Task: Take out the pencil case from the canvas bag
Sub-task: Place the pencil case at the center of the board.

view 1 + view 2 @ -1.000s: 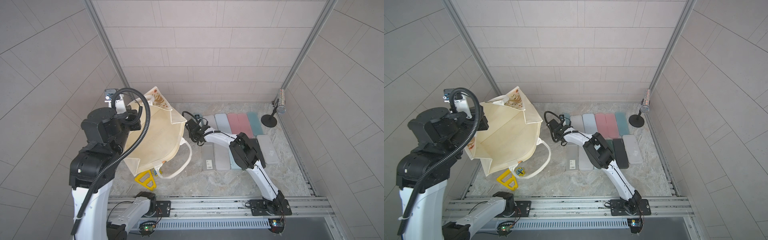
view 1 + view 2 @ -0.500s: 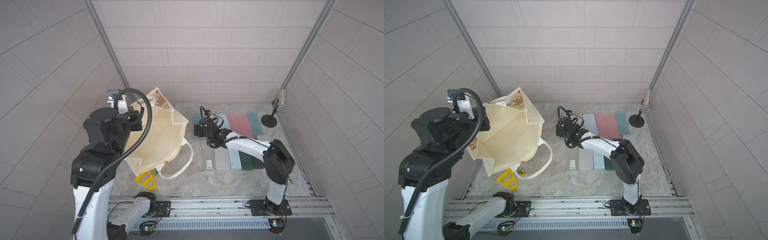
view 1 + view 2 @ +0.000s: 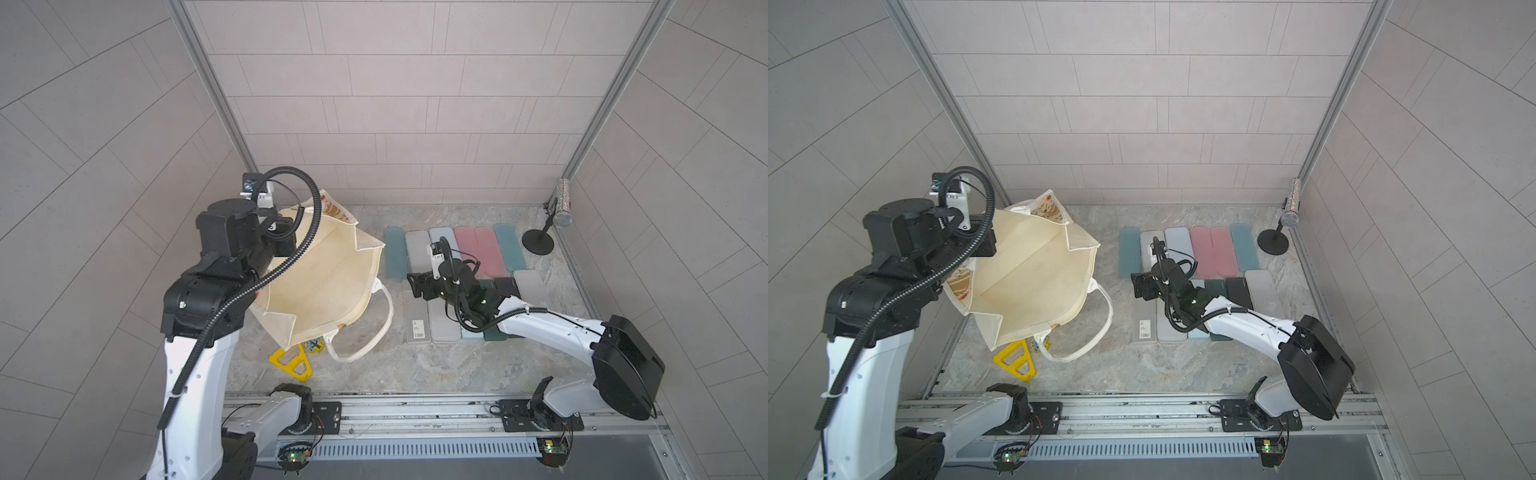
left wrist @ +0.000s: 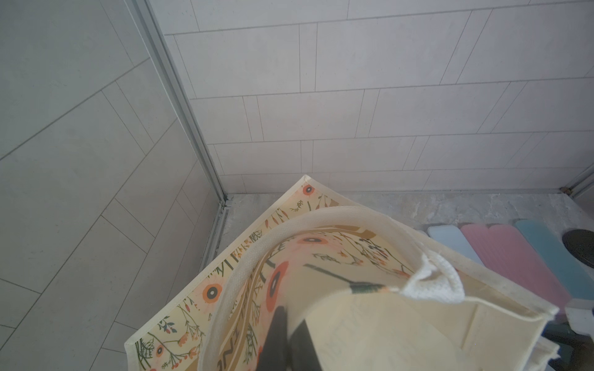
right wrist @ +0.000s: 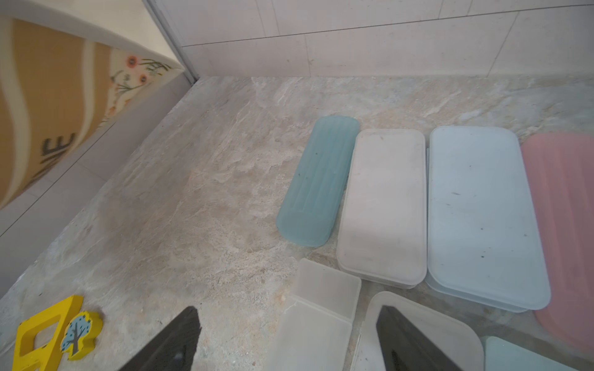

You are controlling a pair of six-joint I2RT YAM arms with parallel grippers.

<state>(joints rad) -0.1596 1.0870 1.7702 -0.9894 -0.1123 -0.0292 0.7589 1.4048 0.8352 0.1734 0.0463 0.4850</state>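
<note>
My right gripper should move next from above the pencil cases toward the bag and onto the bag's rim (image 3: 372, 297) beside its handle. This side of the bag's opening isn't held yet.
The cream canvas bag (image 3: 324, 282) (image 3: 1025, 274) hangs tilted at the left, its mouth facing up, and only bare cream lining shows inside. My left gripper (image 4: 289, 318) (image 3: 286, 243) is shut on the bag's rim (image 4: 369, 327). Several pencil cases lie in two rows on the table to the right of the bag. My right gripper (image 5: 287, 308) (image 3: 419, 284) (image 3: 1144, 286) is open above the far end of a frosted pencil case (image 5: 318, 321) (image 3: 417, 320) with a barcode label. It holds nothing.
Teal (image 5: 318, 180), grey (image 5: 382, 205), light blue (image 5: 479, 215) and pink (image 3: 473, 249) cases fill the back row. A microphone on a stand (image 3: 557, 216) is in the far right corner. A yellow toy piece (image 3: 291, 361) (image 5: 38, 334) lies under the bag's front.
My right gripper has drawn away from the bag's mouth, moving right and toward the front over the rows of cases, and its elbow has swung out right. The left arm and bag have shifted a little to the right.
</note>
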